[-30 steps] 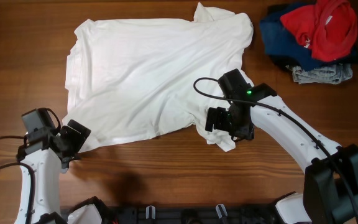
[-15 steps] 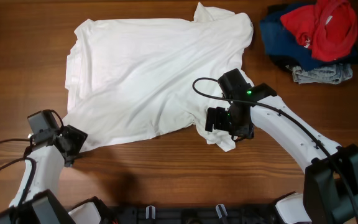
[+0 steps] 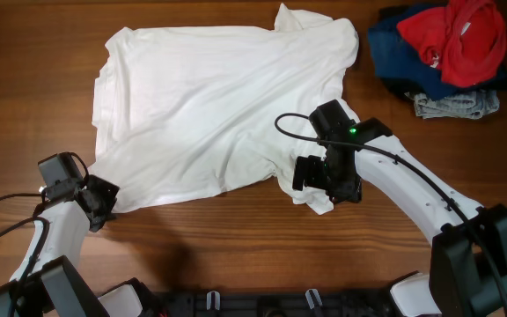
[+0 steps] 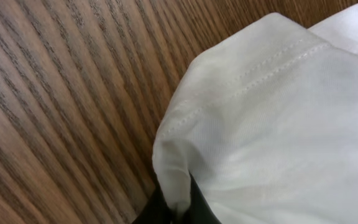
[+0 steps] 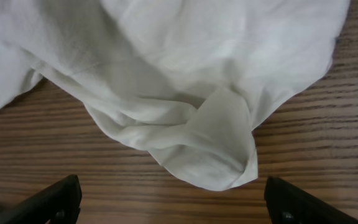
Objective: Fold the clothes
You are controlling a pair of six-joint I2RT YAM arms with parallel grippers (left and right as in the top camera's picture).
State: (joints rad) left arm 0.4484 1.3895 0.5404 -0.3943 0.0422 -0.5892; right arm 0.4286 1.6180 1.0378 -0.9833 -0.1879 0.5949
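Note:
I need to move my right gripper down next, onto the shirt's corner flap [image 3: 320, 205] [image 5: 221, 165] below its open fingers, because that narrow end sticks out over bare wood.
The clothes, one white T-shirt [image 3: 218, 114], lie spread and wrinkled across the wooden table [image 3: 236, 238]. My left gripper [image 3: 104, 201] is at the shirt's near left corner, shut on the stitched hem. In the left wrist view the dark jaws pinch a fold of that hem [image 4: 176, 186], and the left gripper [image 4: 179, 210] sits at the bottom edge. My right gripper [image 3: 321, 187] hovers over the shirt's near right corner, open. The right wrist view shows the right gripper [image 5: 176, 205] with its fingertips [image 5: 61, 198] wide apart and the corner flap [image 5: 219, 149] ahead of them, untouched.
A pile of other garments sits at the far right: a red one [image 3: 460, 35] on a navy one [image 3: 394, 48], with a grey one [image 3: 451, 106] at its near edge. Bare wood runs along the near side of the table.
My left gripper has gone from open to shut on the shirt's hem corner, and its arm shifted slightly toward the shirt. The right arm has barely moved.

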